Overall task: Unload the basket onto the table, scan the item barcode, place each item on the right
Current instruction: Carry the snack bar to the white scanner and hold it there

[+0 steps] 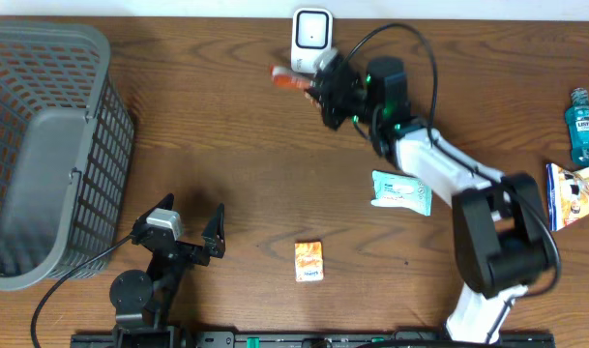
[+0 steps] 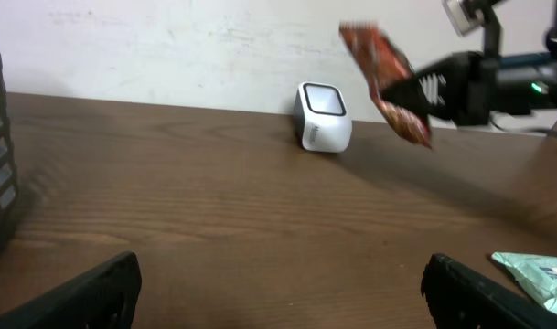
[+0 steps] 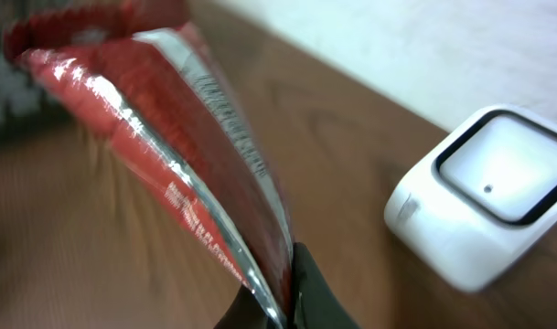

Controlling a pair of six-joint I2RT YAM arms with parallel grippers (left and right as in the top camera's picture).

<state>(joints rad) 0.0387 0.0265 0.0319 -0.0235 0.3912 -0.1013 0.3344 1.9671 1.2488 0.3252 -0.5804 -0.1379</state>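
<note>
My right gripper swings to the right in the overhead view and down to the bare tabletop point(image 1: 532, 144) beside the mouthwash bottle next, open room to release the packet point(image 1: 286, 79).
A red foil snack packet point(image 1: 286, 79) hangs in the air just left of the white scanner point(image 1: 311, 39) at the back of the table. My right gripper point(image 1: 320, 92) is shut on the packet's lower edge. In the right wrist view the packet point(image 3: 168, 137) rises from the gripper point(image 3: 283, 306), with the scanner point(image 3: 484, 192) to the right, its window facing up. The left wrist view shows the packet point(image 2: 383, 78) tilted above and to the right of the scanner point(image 2: 324, 117). My left gripper point(image 1: 190, 222) stands open near the front edge, nothing between its fingers point(image 2: 95, 292).
A grey basket point(image 1: 43, 145) fills the left side. A pale green wipes pack point(image 1: 400, 190) lies right of centre, and a small orange box point(image 1: 309, 261) lies near the front. A blue mouthwash bottle point(image 1: 585, 126) and an orange-white pack point(image 1: 574, 193) sit at the right edge.
</note>
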